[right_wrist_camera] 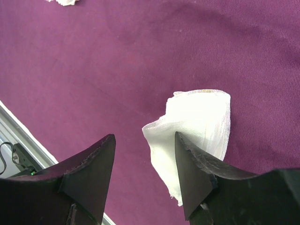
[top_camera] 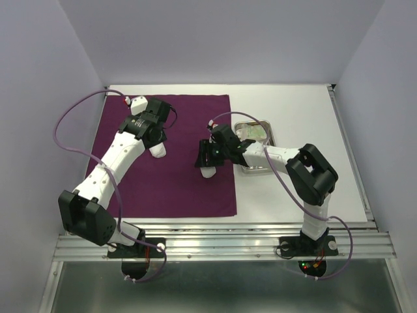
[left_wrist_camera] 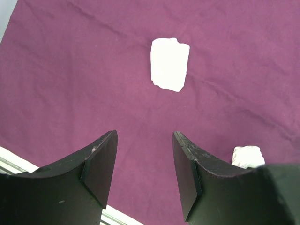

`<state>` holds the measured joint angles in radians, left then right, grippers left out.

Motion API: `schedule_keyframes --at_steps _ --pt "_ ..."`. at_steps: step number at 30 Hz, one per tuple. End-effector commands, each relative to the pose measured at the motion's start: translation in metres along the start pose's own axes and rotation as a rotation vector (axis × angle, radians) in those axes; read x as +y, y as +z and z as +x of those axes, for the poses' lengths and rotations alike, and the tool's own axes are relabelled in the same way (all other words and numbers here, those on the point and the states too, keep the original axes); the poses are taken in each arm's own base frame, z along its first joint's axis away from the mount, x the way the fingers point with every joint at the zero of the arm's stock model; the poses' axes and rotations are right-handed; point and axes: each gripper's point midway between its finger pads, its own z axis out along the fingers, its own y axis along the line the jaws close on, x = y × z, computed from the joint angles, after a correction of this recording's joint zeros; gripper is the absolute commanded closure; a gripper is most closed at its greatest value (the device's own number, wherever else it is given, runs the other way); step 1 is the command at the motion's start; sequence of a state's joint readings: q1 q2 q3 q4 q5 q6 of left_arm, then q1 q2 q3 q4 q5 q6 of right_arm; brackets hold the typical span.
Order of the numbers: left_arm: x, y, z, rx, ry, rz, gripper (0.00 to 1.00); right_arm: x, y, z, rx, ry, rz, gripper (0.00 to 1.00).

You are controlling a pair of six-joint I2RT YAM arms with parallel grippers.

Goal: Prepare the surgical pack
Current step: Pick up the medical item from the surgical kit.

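Note:
The folded gauze pad is behind one finger of the gripper, so the right gripper needs to shift to the right in the wrist view next, then move down onto the folded gauze pad (top_camera: 208,172) (right_wrist_camera: 200,126).
The deep-purple drape (top_camera: 169,176) lies flat on the table. My left gripper (top_camera: 158,139) hovers over its upper left part, open and empty (left_wrist_camera: 144,136). One white gauze pad (left_wrist_camera: 169,63) lies ahead of it and another (left_wrist_camera: 247,155) shows beside its right finger. My right gripper (top_camera: 207,160) hangs over the drape's right part, open (right_wrist_camera: 144,137). A folded gauze pad (right_wrist_camera: 199,124) lies on the cloth there, partly behind the right finger and not gripped. The steel tray (top_camera: 270,140) sits on the white table right of the drape, with pale green and white things (top_camera: 254,132) in it.
White walls close in the table on the left, back and right. A metal rail (top_camera: 221,244) runs along the near edge by the arm bases. The right arm's forearm crosses over the tray's near end.

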<state>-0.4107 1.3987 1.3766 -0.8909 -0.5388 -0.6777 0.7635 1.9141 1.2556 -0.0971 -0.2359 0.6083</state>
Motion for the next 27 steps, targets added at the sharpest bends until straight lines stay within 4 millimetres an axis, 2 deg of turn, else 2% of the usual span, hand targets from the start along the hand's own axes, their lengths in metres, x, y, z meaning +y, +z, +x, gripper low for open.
schedule_keyframes --at_steps 1,6,9,15,22,27 --pt "0.006 -0.005 -0.003 -0.025 -0.014 0.01 0.39 0.028 -0.016 -0.035 -0.095 -0.027 -0.056 0.41" --pt "0.007 -0.005 -0.003 -0.027 -0.014 0.008 0.39 0.038 -0.035 -0.054 -0.153 -0.062 -0.049 0.4" --pt "0.007 -0.005 -0.003 -0.03 -0.016 0.01 0.39 0.029 -0.038 -0.055 -0.174 -0.067 -0.004 0.38" --pt "0.006 -0.004 -0.003 -0.028 -0.009 0.014 0.39 -0.009 -0.051 -0.061 -0.181 -0.018 0.041 0.36" --pt "0.005 -0.005 0.0 -0.034 -0.013 0.038 0.39 -0.024 -0.045 -0.048 -0.111 -0.069 0.065 0.32" --pt "0.017 -0.003 -0.004 -0.046 -0.015 0.005 0.39 -0.033 -0.038 -0.038 -0.047 -0.078 0.019 0.32"
